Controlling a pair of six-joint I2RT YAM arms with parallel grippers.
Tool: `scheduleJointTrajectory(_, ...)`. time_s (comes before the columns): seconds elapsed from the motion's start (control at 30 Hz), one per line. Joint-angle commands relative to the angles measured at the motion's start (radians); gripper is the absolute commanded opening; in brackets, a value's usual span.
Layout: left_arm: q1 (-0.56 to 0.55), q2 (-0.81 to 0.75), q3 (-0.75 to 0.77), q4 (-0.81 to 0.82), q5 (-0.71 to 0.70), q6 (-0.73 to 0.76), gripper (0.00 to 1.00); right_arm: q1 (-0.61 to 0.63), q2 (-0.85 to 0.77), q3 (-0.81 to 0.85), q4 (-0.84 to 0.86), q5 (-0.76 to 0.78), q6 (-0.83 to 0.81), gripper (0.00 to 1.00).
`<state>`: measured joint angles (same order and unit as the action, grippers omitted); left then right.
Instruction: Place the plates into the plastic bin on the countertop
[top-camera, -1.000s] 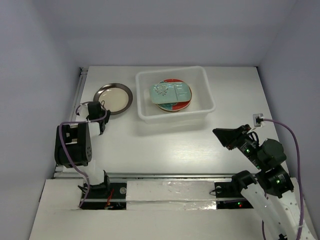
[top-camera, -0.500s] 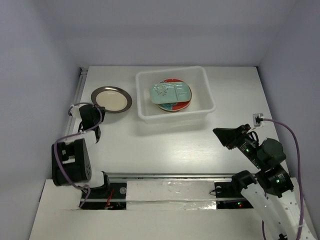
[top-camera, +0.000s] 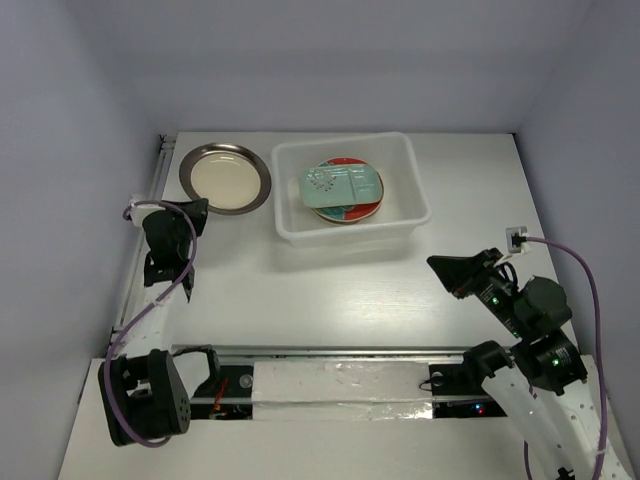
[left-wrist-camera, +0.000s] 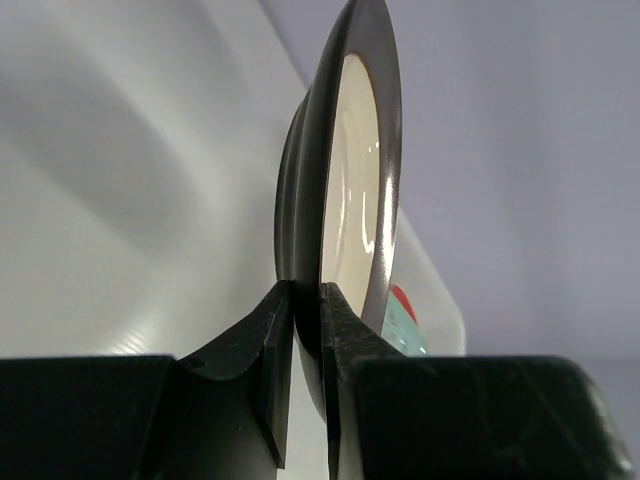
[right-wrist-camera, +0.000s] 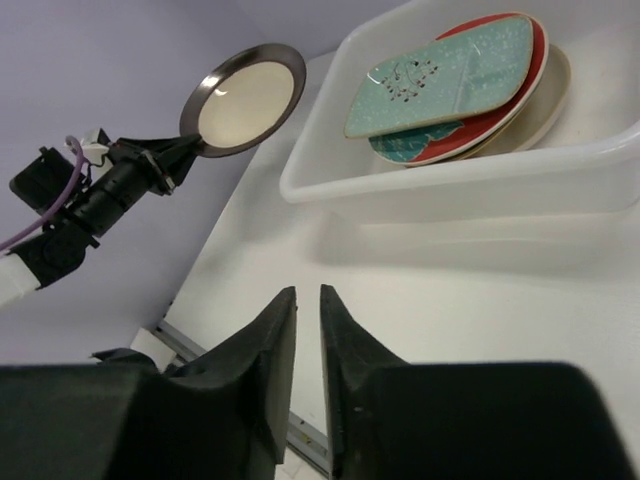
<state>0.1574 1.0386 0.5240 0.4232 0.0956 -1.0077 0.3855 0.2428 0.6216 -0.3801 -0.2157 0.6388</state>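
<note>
The bin's stack of plates lies to the right in the top view, so my left gripper will next move the cream round plate that way, then down onto the pale green plate (top-camera: 342, 185) (left-wrist-camera: 402, 330), and then let go of it.
My left gripper (top-camera: 193, 208) is shut on the near rim of the dark-rimmed cream round plate (top-camera: 225, 178) and holds it above the countertop (top-camera: 330, 290), left of the plastic bin (top-camera: 421, 192). In the left wrist view the plate (left-wrist-camera: 352, 180) stands edge-on between the jaws of the left gripper (left-wrist-camera: 307, 296). The bin holds a pale green rectangular plate (top-camera: 342, 185) on a red-and-teal plate (top-camera: 368, 209). My right gripper (top-camera: 440, 265) is shut and empty, high at the near right. In the right wrist view the right gripper (right-wrist-camera: 307, 292) faces the bin (right-wrist-camera: 450, 172) and the held plate (right-wrist-camera: 245, 100).
Pale lavender walls enclose the table at the back and both sides. A metal rail (top-camera: 300, 352) runs along the near edge. A purple cable (top-camera: 590, 290) loops over my right arm.
My left arm has stretched out and up, lifting the cream plate off the table and carrying it back. The right arm has not moved.
</note>
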Motion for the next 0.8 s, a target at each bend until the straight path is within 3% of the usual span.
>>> scheduleJointTrajectory(0.0,-0.051,-0.074,0.114,0.255,0.128,-0.088,0.00,-0.004,0.013,-0.008,0.061,0.012,-0.008,0.19)
scheduleJointTrajectory(0.03,-0.070,-0.077,0.135,0.253,0.125,-0.088,0.00,-0.004,0.018,-0.014,0.069,0.012,-0.008,0.06)
scheduleJointTrajectory(0.07,-0.091,-0.080,0.148,0.256,0.119,-0.086,0.00,-0.004,0.029,-0.025,0.076,0.012,-0.007,0.00)
scheduleJointTrajectory(0.23,-0.267,-0.062,0.227,0.261,0.075,-0.034,0.00,-0.004,0.056,-0.089,0.125,-0.002,0.012,0.00)
scheduleJointTrajectory(0.47,-0.487,0.180,0.318,0.340,0.069,-0.017,0.00,-0.004,0.069,-0.091,0.147,-0.011,0.029,0.00)
scheduleJointTrajectory(0.77,-0.572,0.457,0.476,0.396,0.084,-0.043,0.00,-0.004,0.018,-0.074,0.064,0.012,0.022,0.00)
